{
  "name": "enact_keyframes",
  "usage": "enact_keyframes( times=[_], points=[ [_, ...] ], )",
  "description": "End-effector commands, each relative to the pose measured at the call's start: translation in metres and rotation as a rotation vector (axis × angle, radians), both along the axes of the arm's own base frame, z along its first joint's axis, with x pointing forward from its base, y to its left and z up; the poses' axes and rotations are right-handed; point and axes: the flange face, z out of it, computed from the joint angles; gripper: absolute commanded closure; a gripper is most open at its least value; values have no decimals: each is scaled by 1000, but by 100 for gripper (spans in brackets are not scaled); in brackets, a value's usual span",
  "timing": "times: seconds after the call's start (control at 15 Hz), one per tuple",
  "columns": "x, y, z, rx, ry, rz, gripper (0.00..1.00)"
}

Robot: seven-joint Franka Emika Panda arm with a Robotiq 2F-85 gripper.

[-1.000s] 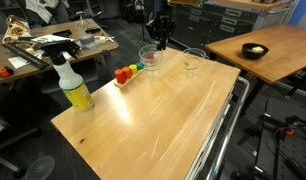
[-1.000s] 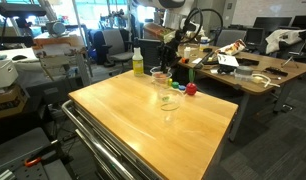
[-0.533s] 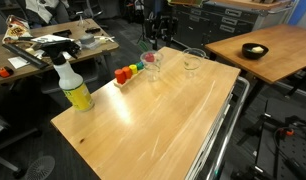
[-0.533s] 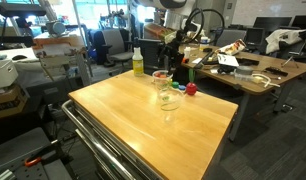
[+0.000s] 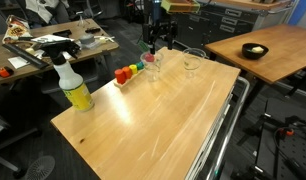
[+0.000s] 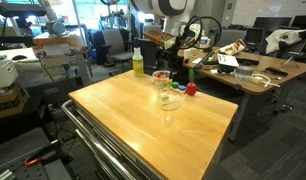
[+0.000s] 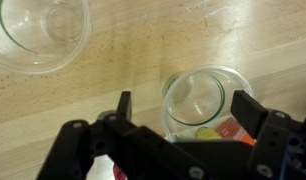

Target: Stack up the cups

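The clear cup's rim edge facing the lone cup [image 7: 166, 104] lies just below, between my gripper's open fingers. Next, my gripper lowers slightly and closes across it.
A clear cup [image 7: 196, 100] stands on the wooden table directly under my gripper [image 7: 183, 108], whose jaws are wide open on either side of it without touching. In both exterior views that cup [image 5: 150, 61] [image 6: 161, 77] sits next to the coloured blocks, with the gripper [image 5: 158, 46] [image 6: 170, 55] hanging just above it. Its rim looks doubled in the wrist view; I cannot tell whether one cup sits inside another. A further clear cup [image 5: 193, 60] [image 6: 170, 101] [image 7: 41, 32] stands alone a short way off.
Small coloured blocks [image 5: 128, 72] [image 6: 187, 89] lie beside the cup. A spray bottle with yellow liquid [image 5: 73, 86] [image 6: 138, 63] stands near a table corner. A black bowl [image 5: 255, 50] rests on a neighbouring table. Cluttered desks surround the table.
The jaws have spread from nearly closed to wide open, letting go of the cup under them, and the gripper has lifted slightly. The cups have not moved.
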Motion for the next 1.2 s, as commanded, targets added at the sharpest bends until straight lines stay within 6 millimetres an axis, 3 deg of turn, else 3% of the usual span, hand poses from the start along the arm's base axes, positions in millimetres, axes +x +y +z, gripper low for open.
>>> enact_keyframes(
  times=[0.0, 0.07, 0.67, 0.73, 0.93, 1.13],
  points=[
    [16, -3, -14, -27, 9, -8, 11],
    [18, -4, -17, -30, 13, -12, 27],
    [32, -6, -22, -26, -6, -43, 96],
    [30, -6, -22, -32, 6, -51, 100],
    [26, -6, -15, -16, 5, -91, 98],
    [15, -7, 9, -1, -16, -111, 98]
  ],
)
